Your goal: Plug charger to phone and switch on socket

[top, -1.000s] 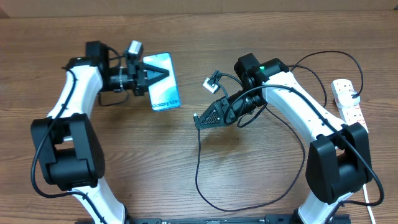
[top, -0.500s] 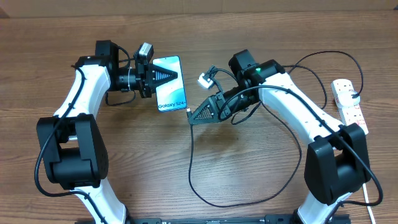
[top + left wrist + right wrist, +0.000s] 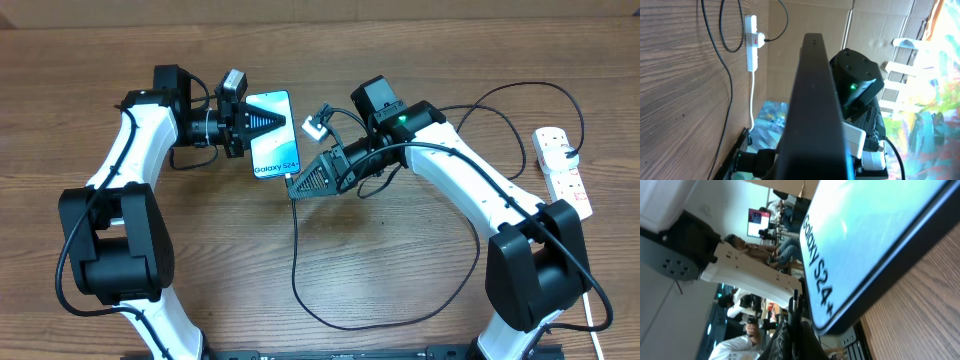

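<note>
The right gripper goes down and to the right in the overhead view onto the bare wood within the cable's loop next, clear for releasing the connector.
The phone, its lit screen reading "Galaxy S24+", is held by my left gripper, shut on its far end. In the left wrist view the phone shows edge-on as a dark slab. My right gripper is shut on the charger's small connector tip, just off the phone's lower short edge. The black charger cable loops over the table to the white socket at the right, where its plug sits. The socket also shows in the left wrist view.
The socket's thick white cord runs to the front right edge. The wooden table has bare room at front left. My right arm's own thin cables hang near the phone.
My right gripper has moved left with the connector tip, closing on the phone's lower edge. My left gripper brought the phone right a second ago and has since held still.
</note>
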